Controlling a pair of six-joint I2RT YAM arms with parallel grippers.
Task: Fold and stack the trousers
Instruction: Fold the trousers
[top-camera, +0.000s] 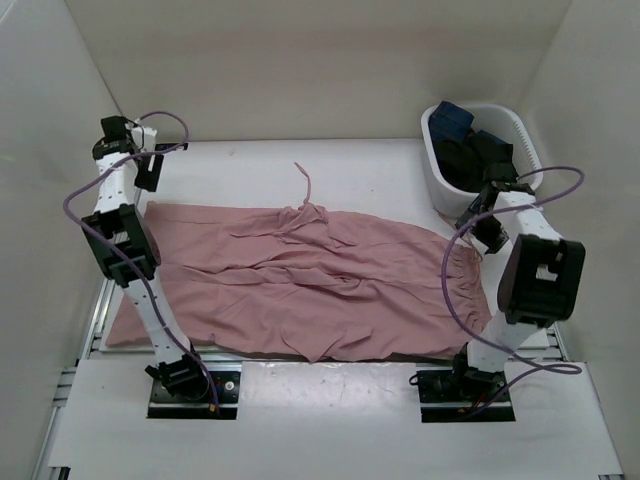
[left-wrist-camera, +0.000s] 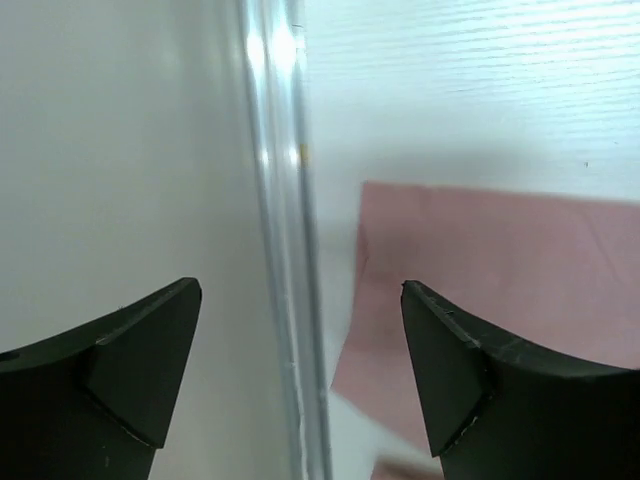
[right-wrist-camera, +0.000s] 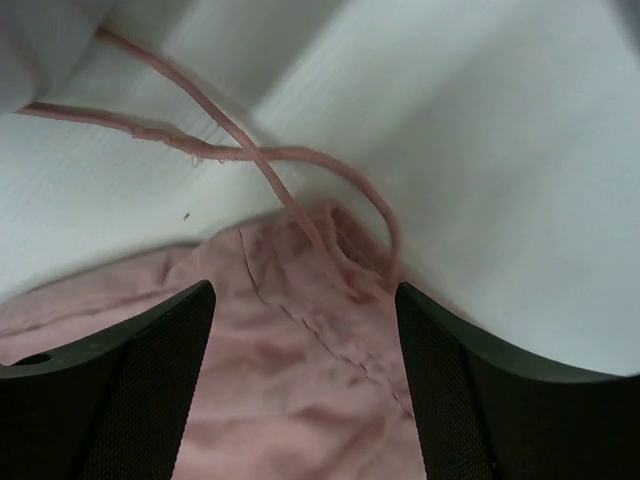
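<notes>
I should move my right gripper down onto the far corner of the trousers' gathered waistband (top-camera: 461, 249) (right-wrist-camera: 314, 254), because that corner is below it, between its fingers.
Pink trousers (top-camera: 300, 280) lie spread flat across the white table, legs to the left. A pink drawstring (top-camera: 305, 185) trails off their far edge. My left gripper (top-camera: 150, 172) is open and empty at the far left, over the table's edge. In the left wrist view (left-wrist-camera: 300, 290) a trouser corner (left-wrist-camera: 500, 260) lies just right of the gap. My right gripper (top-camera: 478, 222) is open and empty above the trousers' far right end. In the right wrist view (right-wrist-camera: 305, 290) wrinkled pink cloth (right-wrist-camera: 290, 380) lies between the fingers, with a looped drawstring (right-wrist-camera: 230, 152) beyond.
A white basket (top-camera: 520, 125) holding dark folded clothes (top-camera: 470, 150) stands at the far right, just behind my right gripper. White walls enclose the table on three sides. A metal rail (left-wrist-camera: 285, 200) runs along the table's left edge.
</notes>
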